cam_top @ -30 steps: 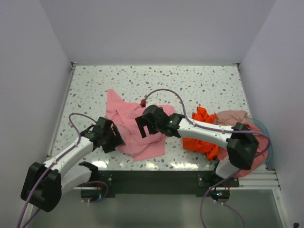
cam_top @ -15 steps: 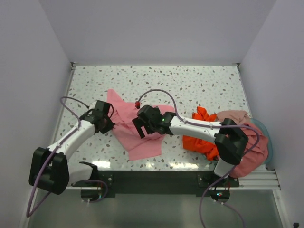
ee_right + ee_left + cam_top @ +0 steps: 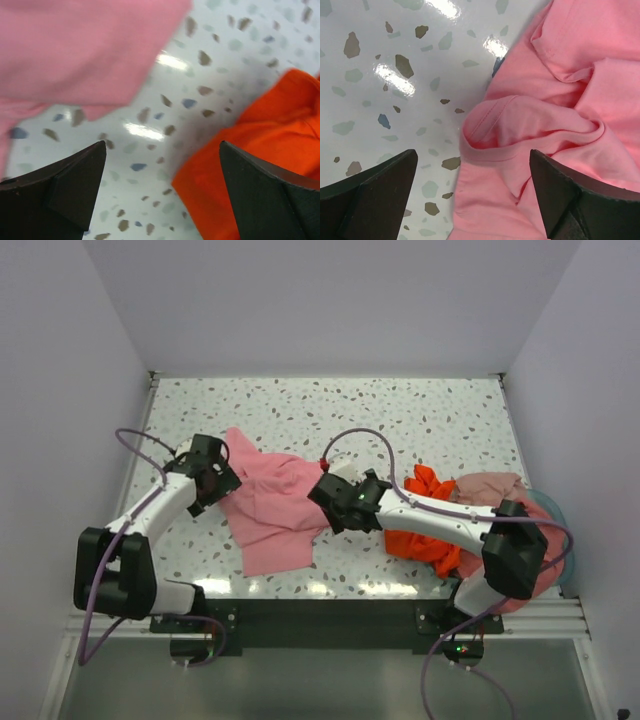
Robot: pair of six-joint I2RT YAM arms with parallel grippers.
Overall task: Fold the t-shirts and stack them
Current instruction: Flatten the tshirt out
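Observation:
Next, my right gripper shifts to the right in the top view, to a fold in the middle of the orange-red shirt, since its fingers straddle mostly table.
The light pink t-shirt (image 3: 270,510) lies rumpled and spread on the table, left of centre. My left gripper (image 3: 218,480) is open over its left edge. In the left wrist view the gripper (image 3: 475,200) straddles a folded hem of the pink shirt (image 3: 560,100), gripping nothing. My right gripper (image 3: 342,508) is open and empty, low over bare table between the pink shirt (image 3: 75,45) and the orange-red t-shirt (image 3: 260,140). The orange-red shirt (image 3: 425,510) is bunched right of centre. The salmon-pink t-shirt (image 3: 500,490) is heaped at the far right.
A pale teal round basket (image 3: 558,512) peeks out from under the salmon heap at the right edge. The speckled table (image 3: 400,420) is bare at the back. White walls close in the left, back and right sides.
My left gripper moved away from me along the pink shirt's left edge. My right gripper moved right, off the pink shirt. The pink shirt has shifted left.

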